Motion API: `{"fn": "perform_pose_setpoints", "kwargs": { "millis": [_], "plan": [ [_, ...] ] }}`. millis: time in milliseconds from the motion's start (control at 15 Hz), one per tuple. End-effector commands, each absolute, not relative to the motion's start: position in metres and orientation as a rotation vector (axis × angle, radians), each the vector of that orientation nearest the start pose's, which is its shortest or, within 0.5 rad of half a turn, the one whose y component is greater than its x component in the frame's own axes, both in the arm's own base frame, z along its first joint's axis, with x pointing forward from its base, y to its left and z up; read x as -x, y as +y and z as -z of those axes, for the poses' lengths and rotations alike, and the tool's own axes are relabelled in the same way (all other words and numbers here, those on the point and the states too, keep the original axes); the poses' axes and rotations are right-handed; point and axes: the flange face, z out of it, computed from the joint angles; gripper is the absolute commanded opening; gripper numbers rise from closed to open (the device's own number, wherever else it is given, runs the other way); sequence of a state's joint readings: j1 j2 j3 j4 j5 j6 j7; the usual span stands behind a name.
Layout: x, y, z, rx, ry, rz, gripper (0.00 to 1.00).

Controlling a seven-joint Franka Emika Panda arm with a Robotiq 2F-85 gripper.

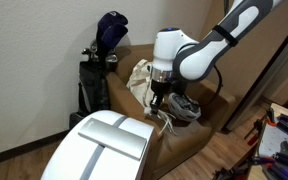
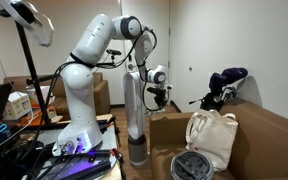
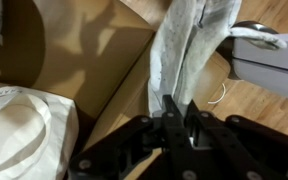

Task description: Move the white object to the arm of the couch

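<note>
My gripper should move outward along the couch arm next, then lower the whitish-grey cloth onto the arm's top.
My gripper is shut on a whitish-grey piece of cloth, the white object, which stretches away from the jaws. In exterior view 2 the gripper hangs above the far end of the brown couch, over its arm. The cloth dangles just under the fingers. In the wrist view the brown couch surface lies beside the cloth, with wood floor past it.
A white tote bag leans on the couch seat. A grey object lies close to the gripper. A dark golf bag stands behind the couch. A white post stands beside the arm.
</note>
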State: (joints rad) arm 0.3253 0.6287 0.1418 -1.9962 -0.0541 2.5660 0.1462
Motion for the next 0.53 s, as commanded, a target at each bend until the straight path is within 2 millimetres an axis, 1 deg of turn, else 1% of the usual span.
{"fn": "perform_pose_setpoints", "kwargs": {
  "millis": [0, 67, 200, 467],
  "plan": [
    [-0.542, 0.277, -0.114, 2.969, -0.338, -0.031, 0.03],
    [-0.544, 0.279, -0.104, 2.956, -0.295, -0.014, 0.03],
    [-0.552, 0.278, -0.089, 2.95, -0.217, 0.103, 0.03],
    [-0.563, 0.277, -0.067, 2.943, -0.15, 0.274, 0.03]
  ]
}}
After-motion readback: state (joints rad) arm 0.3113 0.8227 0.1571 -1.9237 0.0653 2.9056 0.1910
